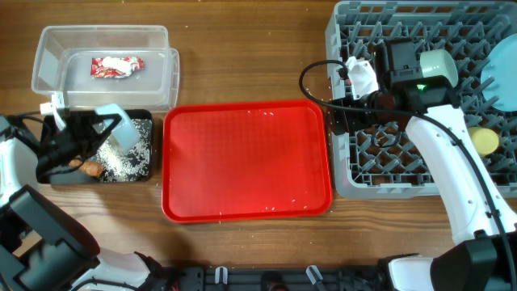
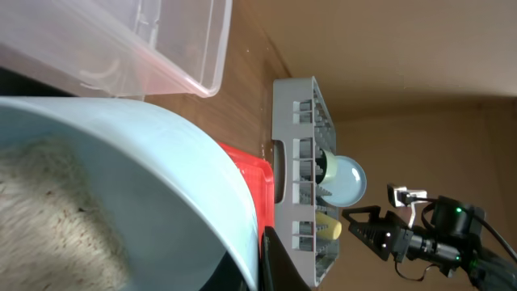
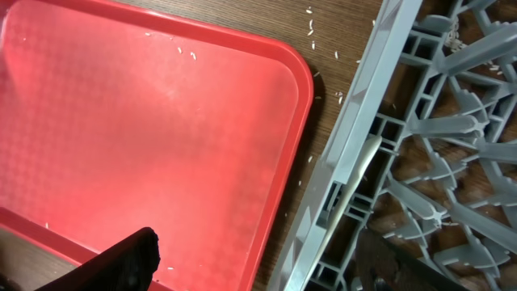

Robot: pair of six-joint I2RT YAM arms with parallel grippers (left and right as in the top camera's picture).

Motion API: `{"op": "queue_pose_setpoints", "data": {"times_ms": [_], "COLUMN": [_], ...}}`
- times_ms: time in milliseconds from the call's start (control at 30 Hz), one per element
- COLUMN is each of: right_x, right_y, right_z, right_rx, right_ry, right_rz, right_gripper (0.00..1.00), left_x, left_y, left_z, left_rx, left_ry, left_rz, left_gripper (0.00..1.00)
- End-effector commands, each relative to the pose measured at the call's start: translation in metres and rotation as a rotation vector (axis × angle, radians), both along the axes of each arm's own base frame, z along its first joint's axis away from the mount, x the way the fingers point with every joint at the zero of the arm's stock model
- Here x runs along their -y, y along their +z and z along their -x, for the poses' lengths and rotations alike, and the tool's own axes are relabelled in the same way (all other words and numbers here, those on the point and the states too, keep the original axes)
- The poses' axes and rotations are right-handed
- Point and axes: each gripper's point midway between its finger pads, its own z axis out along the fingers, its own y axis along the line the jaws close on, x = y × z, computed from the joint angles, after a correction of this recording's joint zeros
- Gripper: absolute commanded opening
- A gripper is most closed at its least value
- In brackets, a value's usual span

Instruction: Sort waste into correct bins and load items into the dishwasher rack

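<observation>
The left gripper carries the bowl to the right in the overhead view next, to the red serving tray's clear middle [image 1: 265,160], then lowers and releases it there.
My left gripper [image 1: 103,129] is shut on the rim of a light-blue bowl [image 1: 123,131], held tilted over the shallow black tray [image 1: 144,120]. Rice grains [image 1: 121,162] and the orange-brown stick [image 1: 89,167] lie in that tray. In the left wrist view the bowl [image 2: 137,170] fills the lower left with the gripper [image 2: 260,257] on its rim. The wrapper [image 1: 115,66] lies in the clear tub [image 1: 48,56]. My right gripper [image 1: 346,109] is open and empty [image 3: 258,271] over the left edge of the grey rack [image 1: 347,174]. The rack holds the light-blue plate [image 1: 501,69], a pale-green bowl [image 1: 440,65] and the yellow cup [image 1: 485,141].
The red serving tray [image 1: 246,158] lies between the bins and the rack, with a few stray grains on it [image 3: 186,52]. A slim white piece [image 3: 358,166] lies along the rack's left wall; I cannot tell if it is the spoon.
</observation>
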Motion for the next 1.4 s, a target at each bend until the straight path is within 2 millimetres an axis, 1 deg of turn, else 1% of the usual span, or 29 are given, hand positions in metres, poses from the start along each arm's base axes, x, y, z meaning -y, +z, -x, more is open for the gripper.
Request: {"op": "queue_pose_setpoints", "data": {"times_ms": [0,100,133,167,200,233,267,300,333,367,400,433,467,500,533,567,600,633,667,700,733,800,1067,1133,1233,1333,1367], "right_x": [0.002,0.002,0.002,0.002,0.002,0.002,0.002,0.002,0.002,0.002,0.003,0.003,0.003,0.003,0.003,0.003,0.003,0.003,0.003,0.003,0.003,0.004,0.004,0.004,0.004,0.004,0.004], "right_y": [-0.006,-0.006,-0.006,-0.006,-0.006,-0.006,-0.006,-0.006,-0.006,-0.007,-0.007,-0.007,-0.007,-0.007,-0.007,-0.007,-0.007,-0.007,-0.007,-0.007,-0.007,-0.008,-0.008,-0.008,-0.008,-0.008,-0.008], "right_z": [0.001,0.002,0.001,0.001,0.002,0.002,0.002,0.002,0.003,0.004,0.005,0.005,0.005,0.005,0.005,0.005,0.005,0.006,0.006,0.006,0.006,0.006,0.006,0.006,0.005,0.006,0.006], "right_rx": [-0.016,-0.018,-0.018,-0.018,-0.018,-0.020,-0.020,-0.020,-0.026,-0.031,-0.034,-0.033,-0.033,-0.033,-0.034,-0.035,-0.035,-0.037,-0.037,-0.036,-0.036,-0.036,-0.036,-0.035,-0.035,-0.038,-0.038], "right_ry": [-0.007,-0.007,-0.007,-0.007,-0.008,-0.007,-0.009,-0.008,-0.009,-0.008,-0.008,-0.008,-0.008,-0.008,-0.008,-0.008,-0.008,-0.008,-0.008,-0.006,-0.007,-0.009,-0.009,-0.009,-0.010,-0.012,-0.012], "right_rz": [0.014,0.015,0.015,0.015,0.014,0.015,0.014,0.015,0.015,0.017,0.017,0.017,0.017,0.017,0.018,0.018,0.018,0.018,0.018,0.019,0.018,0.024,0.025,0.025,0.025,0.024,0.024], "right_gripper": [0.80,0.80,0.80,0.80,0.80,0.80,0.80,0.80,0.80,0.80,0.80,0.80,0.80,0.80,0.80,0.80,0.80,0.80,0.80,0.80,0.80,0.80,0.80,0.80,0.80,0.80,0.80], "left_x": [-0.001,-0.005,-0.006,-0.009,-0.009,-0.011,-0.015,-0.017,-0.019,-0.015,-0.015,-0.015,-0.017,-0.017,-0.016,-0.019,-0.020,-0.022,-0.025,-0.025,-0.028,-0.028,-0.027,-0.027,-0.022,0.001,0.016], "left_y": [0.003,0.000,0.004,0.007,0.009,0.012,0.009,0.009,0.009,0.011,0.012,0.011,0.013,0.013,0.020,0.018,0.020,0.021,0.018,0.024,0.025,0.032,0.028,0.024,0.019,0.024,0.026], "left_z": [0.004,0.008,0.009,0.009,0.010,0.009,0.006,0.006,0.005,0.007,0.007,0.007,0.007,0.007,0.008,0.005,0.005,0.005,0.002,0.004,0.001,0.001,0.001,0.001,0.004,0.012,0.016], "left_rx": [0.039,0.031,0.040,0.078,0.067,0.120,0.101,0.063,0.086,0.074,0.112,0.094,0.113,0.090,0.134,0.140,0.106,0.144,0.092,0.109,0.121,0.112,0.096,0.084,0.028,0.015,0.005], "left_ry": [0.009,0.031,0.042,0.042,0.052,0.043,0.056,0.080,0.077,0.076,0.065,0.070,0.072,0.082,0.078,0.078,0.098,0.093,0.109,0.115,0.116,0.122,0.122,0.123,0.126,0.072,0.031], "left_rz": [0.014,0.029,0.060,0.054,0.081,0.055,0.056,0.110,0.098,0.134,0.106,0.124,0.118,0.153,0.166,0.157,0.220,0.195,0.239,0.278,0.286,0.366,0.350,0.328,0.323,0.289,0.254], "left_gripper": [0.04,0.04,0.04,0.04,0.04,0.04,0.04,0.04,0.04,0.04,0.04,0.04,0.04,0.04,0.04,0.04,0.04,0.04,0.04,0.04,0.04,0.04,0.04,0.04,0.04,0.04,0.04]}}
